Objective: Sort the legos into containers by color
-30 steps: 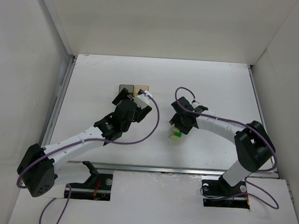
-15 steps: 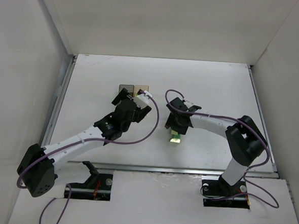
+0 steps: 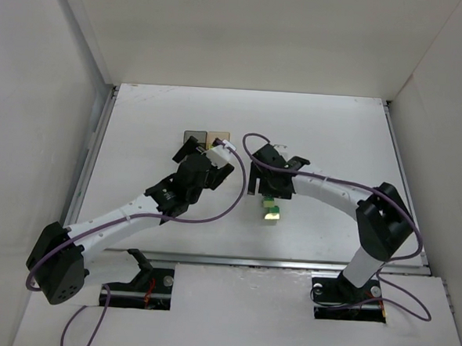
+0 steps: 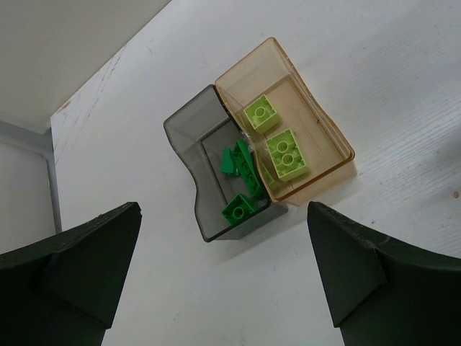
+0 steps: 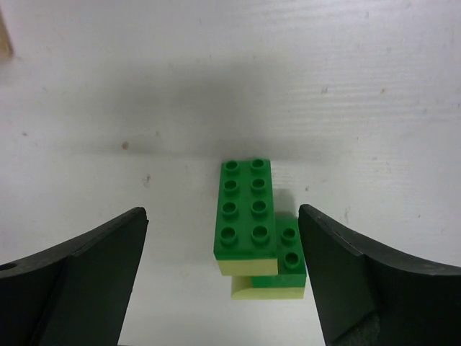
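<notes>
My right gripper will bring its open fingers down along the upper dark green lego's long sides, still below them, and close, since the stack sits below my right gripper.
The smoky dark grey container [image 4: 189, 148] and the amber container [image 4: 325, 137] stand side by side; they also show in the top view, grey [image 3: 193, 134] and amber [image 3: 220, 135]. Dark green legos [image 4: 238, 207] lie in the grey one, pale yellow-green legos [image 4: 287, 155] in the amber one. My left gripper [image 4: 223, 288] is open and empty, just short of the containers [image 3: 207, 150]. A stack of dark green legos [image 5: 245, 209] on pale ones [image 5: 266, 288] sits on the table [image 3: 270, 211]. My right gripper [image 5: 222, 241] is open above it, fingers either side [image 3: 264, 189].
White walls enclose the white table [image 3: 335, 132] at the back and both sides. A metal rail [image 3: 288, 263] runs along the near edge in front of the arm bases.
My right gripper has swung left and slightly away from the near edge, uncovering more of the lego stack. The left arm has not moved.
</notes>
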{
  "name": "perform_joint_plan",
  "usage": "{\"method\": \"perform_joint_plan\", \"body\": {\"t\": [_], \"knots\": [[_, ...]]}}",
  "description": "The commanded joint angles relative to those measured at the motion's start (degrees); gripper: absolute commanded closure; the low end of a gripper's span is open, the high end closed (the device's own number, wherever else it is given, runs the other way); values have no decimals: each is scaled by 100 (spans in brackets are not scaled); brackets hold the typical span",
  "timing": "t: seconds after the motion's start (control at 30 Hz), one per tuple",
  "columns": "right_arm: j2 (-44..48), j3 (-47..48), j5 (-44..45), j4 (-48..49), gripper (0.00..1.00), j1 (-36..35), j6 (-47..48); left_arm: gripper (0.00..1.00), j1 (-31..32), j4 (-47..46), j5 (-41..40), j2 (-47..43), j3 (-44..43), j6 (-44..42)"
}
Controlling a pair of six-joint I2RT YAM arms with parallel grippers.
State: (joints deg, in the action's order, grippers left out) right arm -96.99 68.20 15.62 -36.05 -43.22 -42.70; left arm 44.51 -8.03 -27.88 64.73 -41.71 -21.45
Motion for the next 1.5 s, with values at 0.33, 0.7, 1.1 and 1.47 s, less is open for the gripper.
{"method": "perform_joint_plan", "body": {"t": [0.33,0.7,1.1,1.47], "knots": [[-416,211,521,-535,25,-494,60,0,-13,-269,2,-136,76,106],[-805,474,653,-534,100,-494,-265,0,-13,-269,-112,-189,128,106],[751,1063,12,343,100,964,-161,0,-13,-149,104,-128,-609,-262],[2043,1363,-111,2137,100,1088,534,0,-13,443,4526,601,-3015,746]]}}
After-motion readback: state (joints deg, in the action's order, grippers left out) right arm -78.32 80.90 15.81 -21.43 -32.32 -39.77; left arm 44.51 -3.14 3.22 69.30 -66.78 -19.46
